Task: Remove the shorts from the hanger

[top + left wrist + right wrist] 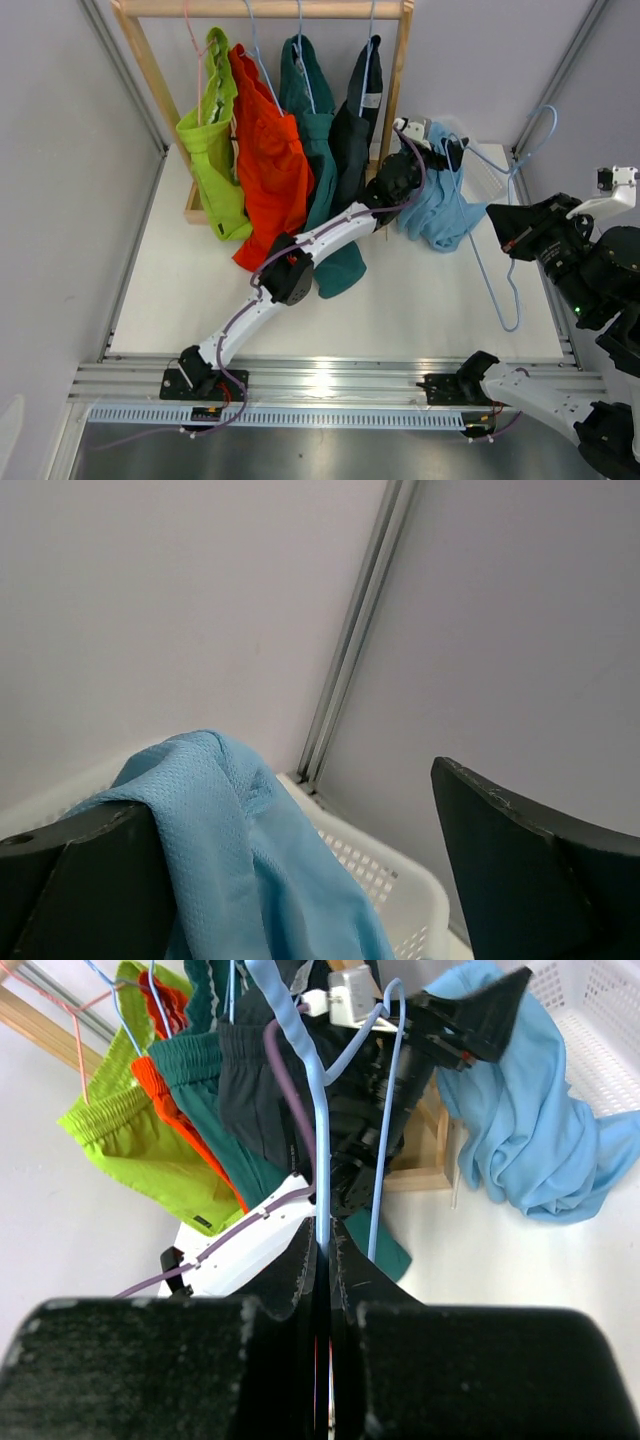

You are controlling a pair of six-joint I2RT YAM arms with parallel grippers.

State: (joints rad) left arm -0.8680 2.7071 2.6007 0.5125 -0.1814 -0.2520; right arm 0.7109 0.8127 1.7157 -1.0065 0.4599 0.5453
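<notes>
My right gripper carries the bare hanger (320, 1140) outward and left in the top view next. It releases it at the end of the bar by the navy shorts.
Light blue shorts (440, 205) lie draped over the rim of a white basket (400, 880), off their hanger. My left gripper (440, 150) hovers over them, open; in the left wrist view the light blue shorts (250, 860) rest against one finger, ungripped. Off to the right, my right gripper (325, 1245) is shut on the bare light blue wire hanger (320, 1140), which it holds above the table (517, 310). Lime green (212, 160), orange-red (268, 170), teal (312, 110) and dark navy shorts (350, 140) hang on the rack.
The wooden rack (260, 8) stands at the back of the white table, its base frame beside the basket. My left arm stretches diagonally across the hanging shorts. Grey walls close in on both sides.
</notes>
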